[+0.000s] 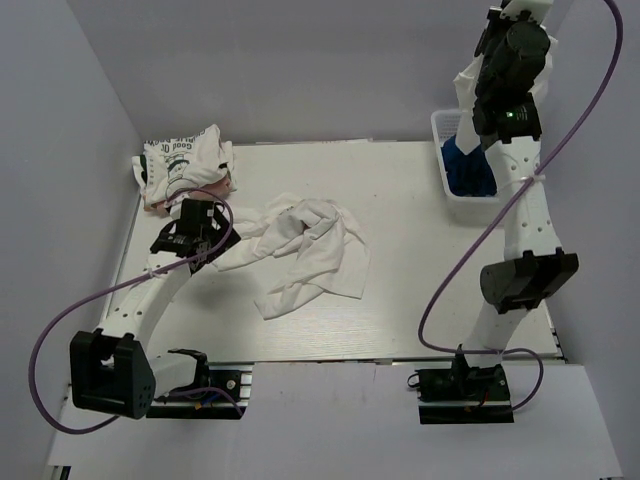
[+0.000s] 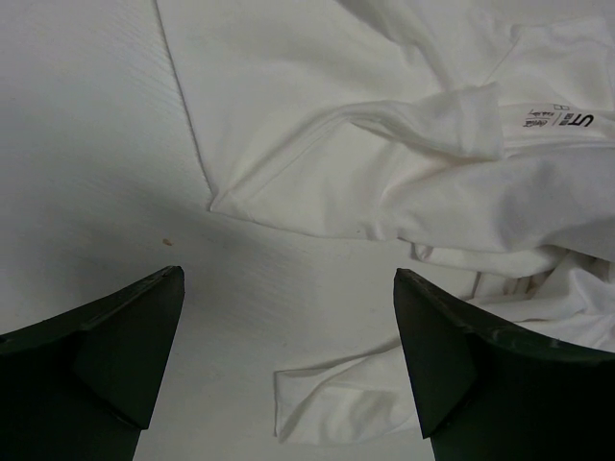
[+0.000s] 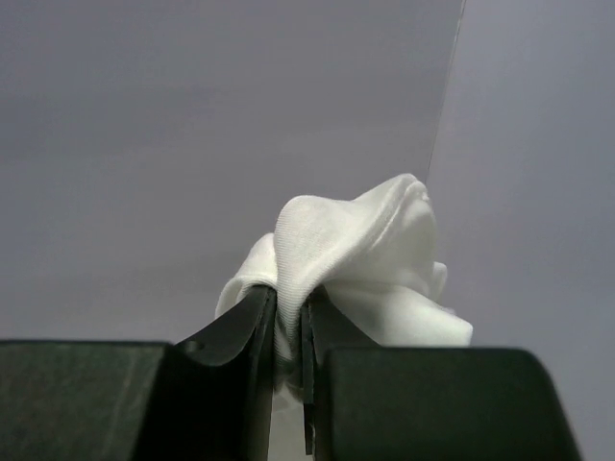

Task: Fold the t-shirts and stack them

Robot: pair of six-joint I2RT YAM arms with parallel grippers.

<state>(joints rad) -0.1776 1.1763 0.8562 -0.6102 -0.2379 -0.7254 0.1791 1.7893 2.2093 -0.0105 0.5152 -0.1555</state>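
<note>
My left gripper will move outward and down past the loose sleeve [image 2: 336,403] next, onto the white t-shirt's pointed corner [image 2: 221,202], because that corner sticks out flat over bare tabletop.
A crumpled white t-shirt [image 1: 310,250] lies spread on the middle of the table, its neck label [image 2: 557,121] visible in the left wrist view. My left gripper [image 2: 288,279] hovers open just above the table at that shirt's left edge, with nothing between the fingers. High at the back right, my right gripper [image 3: 288,296] is shut on a fold of another white t-shirt [image 3: 356,240], which hangs above the basket [image 1: 440,150]. A navy blue t-shirt [image 1: 468,168] lies inside the basket. Folded t-shirts [image 1: 185,160] are stacked at the back left.
The white lattice basket stands against the right wall at the back. The stack, with black lettering on its top shirt, sits close behind my left arm [image 1: 150,290]. Grey walls close the table in on the left, back and right.
</note>
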